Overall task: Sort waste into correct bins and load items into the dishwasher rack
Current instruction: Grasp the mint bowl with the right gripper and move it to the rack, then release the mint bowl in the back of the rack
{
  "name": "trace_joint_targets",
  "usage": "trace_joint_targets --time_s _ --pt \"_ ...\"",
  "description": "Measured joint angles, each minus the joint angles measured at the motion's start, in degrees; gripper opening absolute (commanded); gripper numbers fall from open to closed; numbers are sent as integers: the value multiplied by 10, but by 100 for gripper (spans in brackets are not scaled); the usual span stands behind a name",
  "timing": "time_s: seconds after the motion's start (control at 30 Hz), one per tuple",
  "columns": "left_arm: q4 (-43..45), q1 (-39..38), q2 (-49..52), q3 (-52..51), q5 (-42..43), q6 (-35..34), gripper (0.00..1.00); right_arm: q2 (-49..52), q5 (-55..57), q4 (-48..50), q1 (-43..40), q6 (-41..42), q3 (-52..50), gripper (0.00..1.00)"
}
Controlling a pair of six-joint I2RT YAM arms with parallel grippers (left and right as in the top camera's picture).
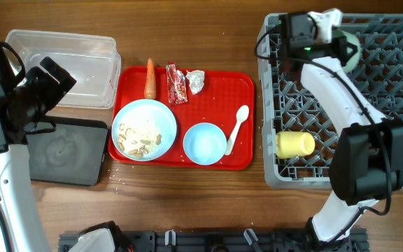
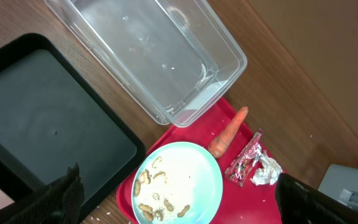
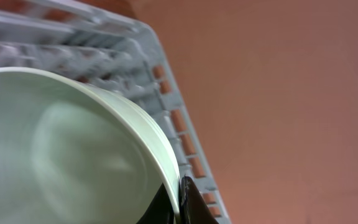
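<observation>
The rack's far part lies below and is clear of the yellow cup (image 1: 295,144), so I will next lower the pale mint bowl with my right gripper onto the rack's wires and let go of the bowl's rim.
My right gripper (image 3: 179,200) is shut on the rim of the pale mint bowl (image 3: 73,149), held over the far part of the grey dishwasher rack (image 1: 390,105); the bowl (image 1: 350,46) shows by my wrist overhead. A yellow cup (image 1: 295,144) lies in the rack. On the red tray (image 1: 240,91) sit the light blue plate (image 1: 144,130) with beige crumbs (image 2: 160,199), the light blue bowl (image 1: 204,143), a white spoon (image 1: 237,126), a carrot (image 1: 150,78), a red wrapper (image 1: 176,83) and a white tissue (image 1: 196,81). My left gripper (image 2: 179,211) is open to the left of the red tray.
The clear tub (image 1: 65,66) stands at the back left, with the black tray (image 1: 65,150) in front of it. The rack's wall (image 1: 266,105) stands close to the red tray's right edge. A few crumbs lie on the wood near the tray.
</observation>
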Motion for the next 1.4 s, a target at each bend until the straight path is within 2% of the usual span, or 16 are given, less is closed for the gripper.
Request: trace_joint_targets --time_s 0.13,0.33,0.57,0.67,0.77,0.87,0.97,1.1,1.23,1.4 --pt "0 0 0 0 0 0 100 0 6 0 -35 -9 0 4" --pt "0 0 0 0 0 0 100 0 1 0 -44 -24 0 4" --pt "0 0 0 0 0 0 100 0 -13 4 -18 -34 -21 5" --pt "0 0 0 0 0 0 100 8 -7 3 -17 -34 -32 10" --pt "0 0 0 0 0 0 100 9 -2 5 -6 -36 -32 4" --pt "0 0 0 0 0 0 100 9 18 45 16 -47 -33 4" --pt "0 0 0 0 0 0 100 12 49 130 22 -99 -38 5" --pt "0 0 0 0 0 0 100 12 78 264 6 -214 -41 4" --pt "0 0 0 0 0 0 100 13 85 276 -7 -278 -41 4" --pt "0 0 0 0 0 0 100 20 87 274 -6 -298 -61 4"
